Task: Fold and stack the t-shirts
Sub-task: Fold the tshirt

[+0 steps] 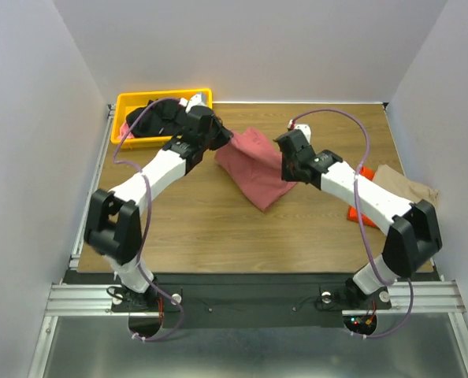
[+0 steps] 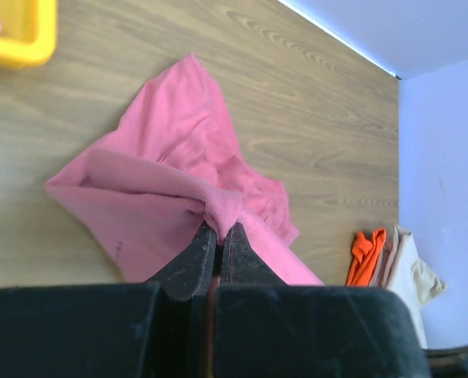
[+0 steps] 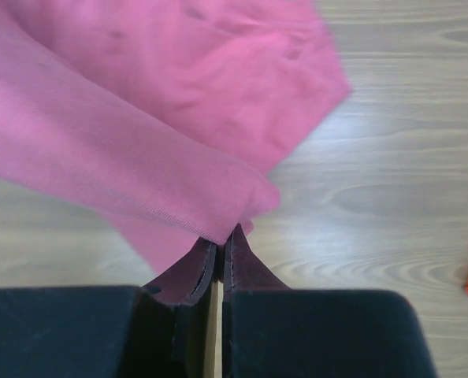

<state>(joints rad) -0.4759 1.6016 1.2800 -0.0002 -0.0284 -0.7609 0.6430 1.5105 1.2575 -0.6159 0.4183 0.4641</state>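
Note:
The shirt's far corner is below my left gripper and to its right in the top view. My left gripper should lower there next and release the shirt's raised edge.
A dusty-red t-shirt hangs in a bunched fold over the middle of the wooden table, its lower corner touching the wood. My left gripper is shut on its left edge; the left wrist view shows pink cloth pinched at the tips of my gripper. My right gripper is shut on the shirt's right edge, the cloth draped away from the closed gripper. A black t-shirt lies in the yellow bin. A tan t-shirt lies at the table's right edge.
The yellow plastic bin stands at the back left corner, with a bit of pink cloth in it. An orange cloth lies under my right arm beside the tan shirt, also the orange cloth. White walls close in on three sides.

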